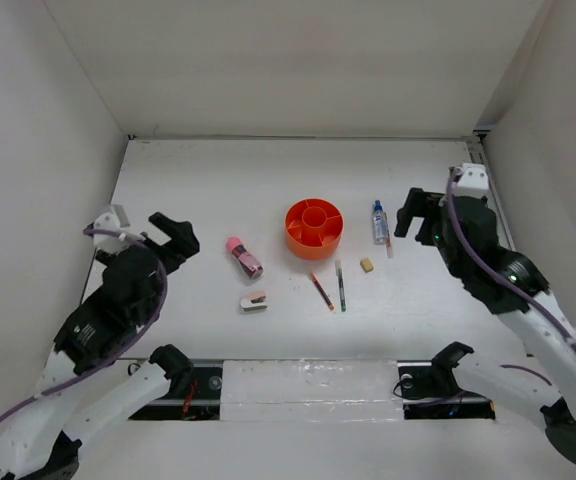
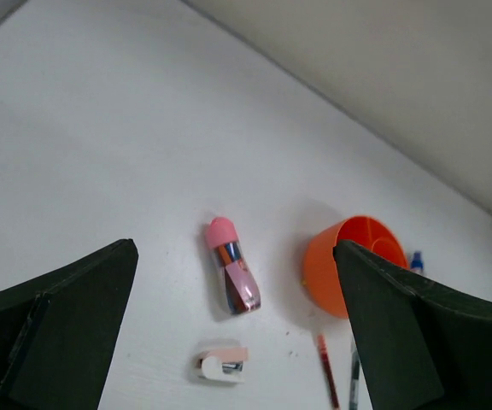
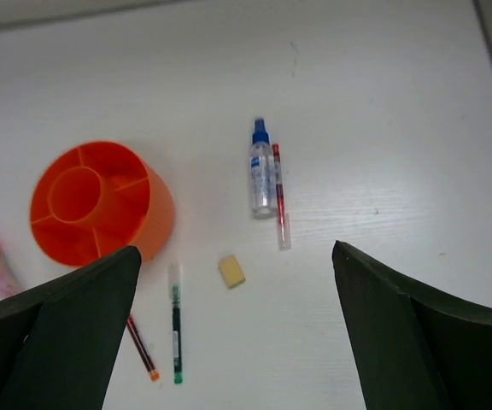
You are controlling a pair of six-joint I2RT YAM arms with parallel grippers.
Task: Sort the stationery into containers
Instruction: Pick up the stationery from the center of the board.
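The right gripper lowers next so its fingers straddle only the bottle's clear body (image 1: 380, 229) (image 3: 262, 184), then closes there, since the second red pen lies close along the bottle's side.
The round orange tub (image 1: 301, 246) stands mid-table with its compartments bare. Left of it lie a pink-capped clear tube (image 1: 244, 257) and a white-and-pink stapler-like piece (image 1: 253, 301). In front of the tub lie a thin red pen (image 1: 322, 290) and a dark pen (image 1: 340, 285), with a tan eraser (image 1: 367, 265) to their right. A blue-capped bottle (image 1: 379, 222) and a second red pen (image 3: 278, 192) lie right of the tub. My left gripper (image 1: 175, 237) hovers open left of the tube. Beside the bottle, my right gripper (image 1: 409, 217) hangs open. Neither holds anything.
White walls close the table at the back and both sides. A metal rail (image 1: 308, 385) with both arm bases runs along the near edge. A track runs along the right edge (image 1: 478, 160).
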